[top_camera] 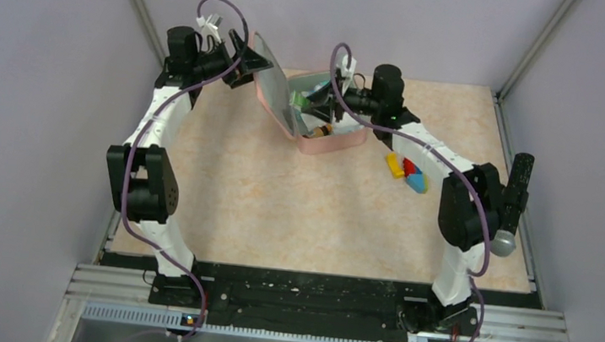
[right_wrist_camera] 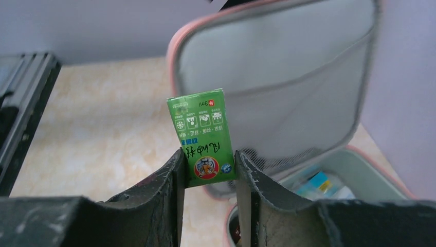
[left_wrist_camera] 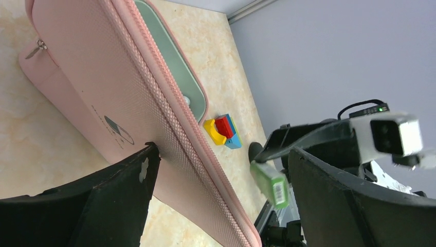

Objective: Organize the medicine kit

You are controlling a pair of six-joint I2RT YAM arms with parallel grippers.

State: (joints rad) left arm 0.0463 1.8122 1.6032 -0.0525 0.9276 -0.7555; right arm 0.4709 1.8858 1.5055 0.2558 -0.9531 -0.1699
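Note:
Next, my right gripper moves outward and left in the top view and releases the box (right_wrist_camera: 201, 136) into the lid's mesh pocket, since that faces my gripper from there.
The pink medicine kit (top_camera: 331, 147) lies open at the back of the table with its lid (top_camera: 272, 91) raised. My left gripper (top_camera: 251, 65) is open and straddles the lid's edge (left_wrist_camera: 169, 118). One finger (left_wrist_camera: 128, 180) touches the lid's pink outer face and the other (left_wrist_camera: 339, 195) stands well clear of it. My right gripper (right_wrist_camera: 209, 154) is shut on a small green medicine box (right_wrist_camera: 201, 136) and holds it upright in front of the grey-green lining and mesh pocket (right_wrist_camera: 288, 77). The same green box (left_wrist_camera: 270, 182) shows in the left wrist view.
A cluster of small yellow, red and blue blocks (top_camera: 407, 172) sits on the table right of the kit. Other small packages (right_wrist_camera: 321, 182) lie inside the kit's base. The grey walls and metal frame close in at the back and sides.

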